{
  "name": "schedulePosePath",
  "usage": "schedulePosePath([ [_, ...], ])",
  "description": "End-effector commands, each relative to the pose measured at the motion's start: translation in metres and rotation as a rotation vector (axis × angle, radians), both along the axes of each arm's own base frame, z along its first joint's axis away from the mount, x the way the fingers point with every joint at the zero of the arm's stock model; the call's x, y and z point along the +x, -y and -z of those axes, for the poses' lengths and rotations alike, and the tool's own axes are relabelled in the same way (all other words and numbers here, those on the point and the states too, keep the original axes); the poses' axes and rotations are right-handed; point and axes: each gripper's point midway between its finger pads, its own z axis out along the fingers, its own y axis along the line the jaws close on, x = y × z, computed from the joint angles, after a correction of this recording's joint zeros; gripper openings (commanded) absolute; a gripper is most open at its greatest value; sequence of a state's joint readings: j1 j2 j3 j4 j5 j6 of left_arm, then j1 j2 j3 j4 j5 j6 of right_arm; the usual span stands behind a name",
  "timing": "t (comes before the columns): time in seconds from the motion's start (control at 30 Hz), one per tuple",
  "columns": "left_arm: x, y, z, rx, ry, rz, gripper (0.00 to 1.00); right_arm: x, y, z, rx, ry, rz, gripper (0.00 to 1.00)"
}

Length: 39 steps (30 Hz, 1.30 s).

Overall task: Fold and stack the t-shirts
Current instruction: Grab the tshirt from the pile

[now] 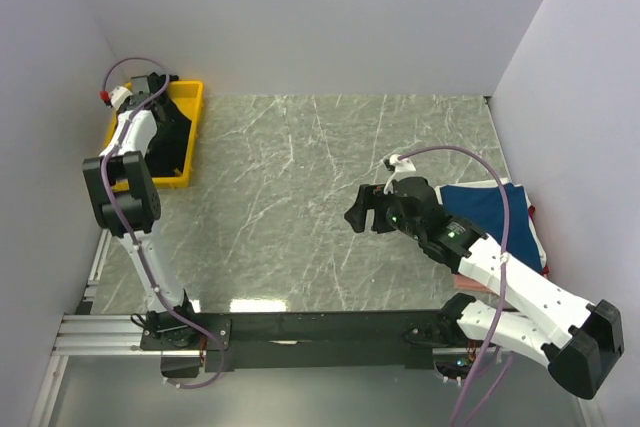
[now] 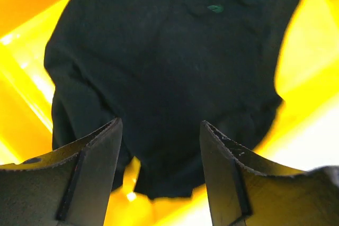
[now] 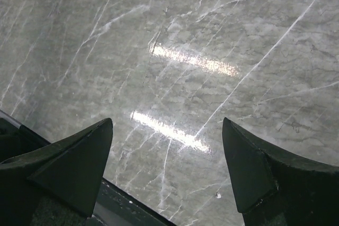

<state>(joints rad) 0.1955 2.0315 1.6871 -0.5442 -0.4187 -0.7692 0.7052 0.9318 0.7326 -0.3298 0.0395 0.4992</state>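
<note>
Next, my left gripper moves down to the crumpled black t-shirt in the yellow tray, then closes on the shirt.
A black t-shirt lies crumpled in the yellow tray at the table's far left. My left gripper hangs open just above the shirt, its fingers apart with nothing between them; from above it sits over the tray. A folded navy t-shirt tops a stack at the right edge, with a reddish edge showing beneath it. My right gripper stands open and empty over bare marble, left of that stack.
White walls close in the grey marble table on the left, back and right. A black rail runs along the near edge and also shows in the right wrist view. The right arm covers part of the stack.
</note>
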Motion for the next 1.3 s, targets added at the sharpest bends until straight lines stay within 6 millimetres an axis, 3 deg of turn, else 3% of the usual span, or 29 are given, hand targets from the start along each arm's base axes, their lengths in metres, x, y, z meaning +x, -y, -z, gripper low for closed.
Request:
schedulePosePath([
  [0.0, 0.004, -0.021, 0.003, 0.05, -0.051, -0.041, 0.65, 0.003, -0.005, -0.003, 0.006, 0.021, -0.021, 0.9],
  [0.23, 0.002, -0.029, 0.041, 0.031, -0.116, -0.071, 0.61, 0.004, -0.007, 0.006, -0.008, -0.001, -0.025, 0.9],
  [0.33, 0.004, -0.029, 0.05, 0.025, -0.131, -0.067, 0.54, 0.005, -0.007, 0.007, -0.01, -0.001, -0.024, 0.89],
  [0.43, 0.005, -0.026, 0.059, 0.002, -0.148, -0.042, 0.3, 0.004, -0.007, 0.006, -0.008, -0.003, -0.025, 0.9],
  [0.47, 0.008, -0.026, 0.056, -0.002, -0.14, -0.036, 0.1, 0.005, -0.007, 0.005, -0.006, -0.001, -0.023, 0.89],
  [0.53, 0.011, -0.026, 0.049, -0.002, -0.13, -0.023, 0.01, 0.005, -0.007, 0.006, -0.009, -0.004, -0.023, 0.9],
  [0.63, 0.018, -0.026, 0.012, 0.02, -0.058, -0.001, 0.01, 0.005, -0.007, 0.003, -0.006, -0.001, -0.023, 0.9],
  [0.67, 0.023, -0.025, -0.014, 0.032, 0.003, 0.009, 0.0, 0.006, -0.007, 0.002, -0.004, 0.002, -0.023, 0.9],
  [0.8, 0.03, -0.021, -0.09, 0.061, 0.151, 0.066, 0.0, 0.007, -0.009, -0.003, 0.004, 0.007, -0.023, 0.9],
  [0.83, 0.032, -0.014, -0.122, 0.058, 0.219, 0.097, 0.0, 0.009, -0.01, -0.005, 0.008, 0.006, -0.019, 0.9],
  [0.93, 0.032, -0.002, -0.175, 0.073, 0.331, 0.154, 0.0, 0.012, -0.012, -0.01, 0.018, 0.014, -0.02, 0.89],
  [1.13, 0.006, 0.051, -0.314, 0.145, 0.627, 0.343, 0.0, 0.023, -0.015, -0.026, 0.031, 0.037, -0.003, 0.89],
  [1.23, -0.022, 0.09, -0.385, 0.196, 0.789, 0.452, 0.0, 0.03, -0.016, -0.036, 0.036, 0.052, 0.006, 0.89],
  [1.27, -0.04, 0.1, -0.412, 0.218, 0.849, 0.471, 0.0, 0.033, -0.014, -0.038, 0.035, 0.057, 0.015, 0.89],
])
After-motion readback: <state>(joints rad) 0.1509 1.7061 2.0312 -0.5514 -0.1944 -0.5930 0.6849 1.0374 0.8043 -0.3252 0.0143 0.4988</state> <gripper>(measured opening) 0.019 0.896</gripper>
